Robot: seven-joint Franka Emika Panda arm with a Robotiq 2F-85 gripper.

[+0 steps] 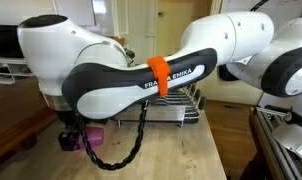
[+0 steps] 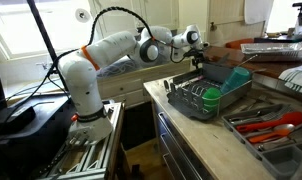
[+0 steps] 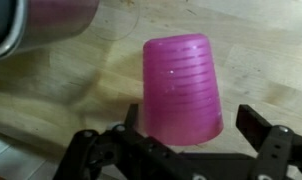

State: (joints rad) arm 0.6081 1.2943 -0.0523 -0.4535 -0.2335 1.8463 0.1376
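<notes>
Next, my gripper stays in place and closes its fingers onto the pink cup's wide end point(image 1: 93, 138) point(image 3: 181, 122), as that end is already between the open fingers.
A pink ribbed plastic cup point(image 3: 179, 88) is on the wooden counter point(image 3: 261, 60), its wide end toward the camera in the wrist view. My gripper point(image 3: 191, 135) is open, with the cup between its fingers. The right finger stands clear of the cup; the left finger is just beside it. In an exterior view the gripper point(image 1: 71, 135) hangs low over the counter with the cup point(image 1: 94, 137) beside it. In an exterior view the gripper point(image 2: 198, 57) is at the far end of the counter; the cup is mostly hidden behind the dish rack there.
A wire dish rack point(image 1: 181, 108) stands behind the arm; it also shows in an exterior view point(image 2: 191, 108), holding green dishes point(image 2: 211, 97). A teal cup point(image 2: 231, 74) and a tray of red-handled utensils point(image 2: 274, 124) are nearby. A metallic object point(image 3: 31, 22) is close to the pink cup.
</notes>
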